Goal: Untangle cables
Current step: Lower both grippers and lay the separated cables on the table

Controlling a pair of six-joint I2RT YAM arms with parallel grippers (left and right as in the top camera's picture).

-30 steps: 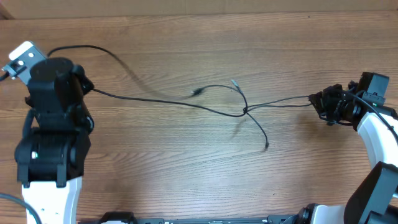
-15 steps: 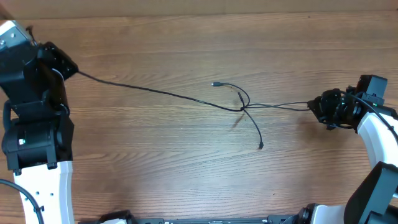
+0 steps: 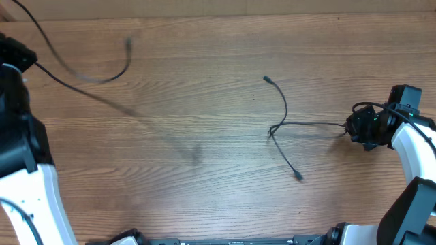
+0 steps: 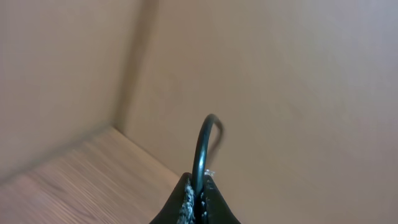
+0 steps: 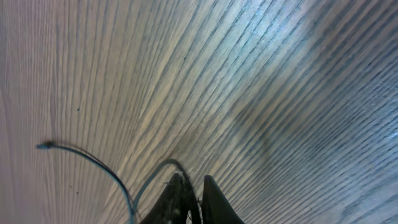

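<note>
My right gripper needs to move toward the second cable's fold next and let go of the cable, because that fold lies left in the overhead view, clear of the other cable.
My left gripper is raised at the far left edge and shut on one thin black cable. That cable hangs blurred in the air, curling up to a free end near the top left. In the left wrist view the fingers pinch this cable, which arcs upward. My right gripper is low at the right, shut on the second cable. It lies on the table, folded at the middle, with plug ends at back and front. In the right wrist view the fingers hold it, and the cable curves left.
The wooden table carries nothing but the cables. The left arm's base fills the lower left corner and the right arm's white link the right edge. A thicker robot wire crosses the lower left corner.
My left gripper rose and pulled far left. Its cable slid out of the crossing with the other cable and now swings free. The right cable sprang back and lies alone.
</note>
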